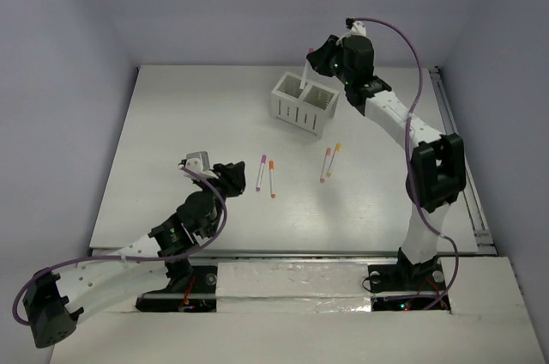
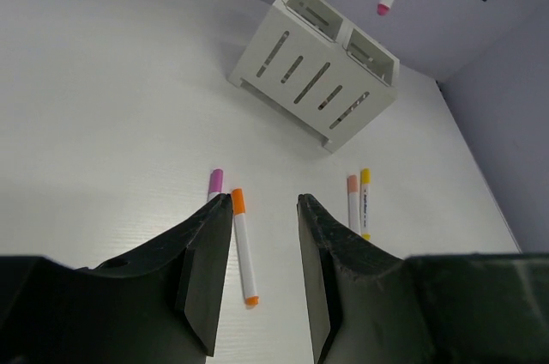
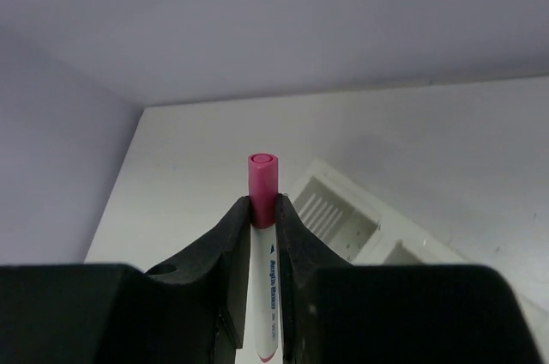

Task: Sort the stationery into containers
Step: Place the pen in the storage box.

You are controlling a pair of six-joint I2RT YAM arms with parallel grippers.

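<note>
My right gripper holds the magenta-capped pen and needs to move past the box's divider, go down and let go of the pen, because the box's farther section [image 1: 291,85] [image 3: 340,222] opens below the gripper, to its left in the top view.
The white two-compartment box [image 1: 304,105] stands at the back middle of the table. My right gripper [image 1: 312,60] is shut on a magenta-capped pen [image 3: 262,177] and holds it upright just above the box's left compartment [image 3: 336,214]. Four pens lie on the table: purple-capped [image 1: 261,172], orange-capped [image 1: 272,179], pink-capped [image 1: 326,164] and yellow-capped [image 1: 334,159]. My left gripper [image 1: 232,177] is open and empty, raised well above the table just left of the purple pen [image 2: 215,181] and orange pen [image 2: 244,246]. The orange block and mint-green piece are out of view.
The table's right edge carries a metal rail [image 1: 463,166]. Grey walls close in the back and sides. The box [image 2: 317,81] has vertical slots in its near side. The pink pen [image 2: 352,201] and yellow pen [image 2: 365,201] lie side by side.
</note>
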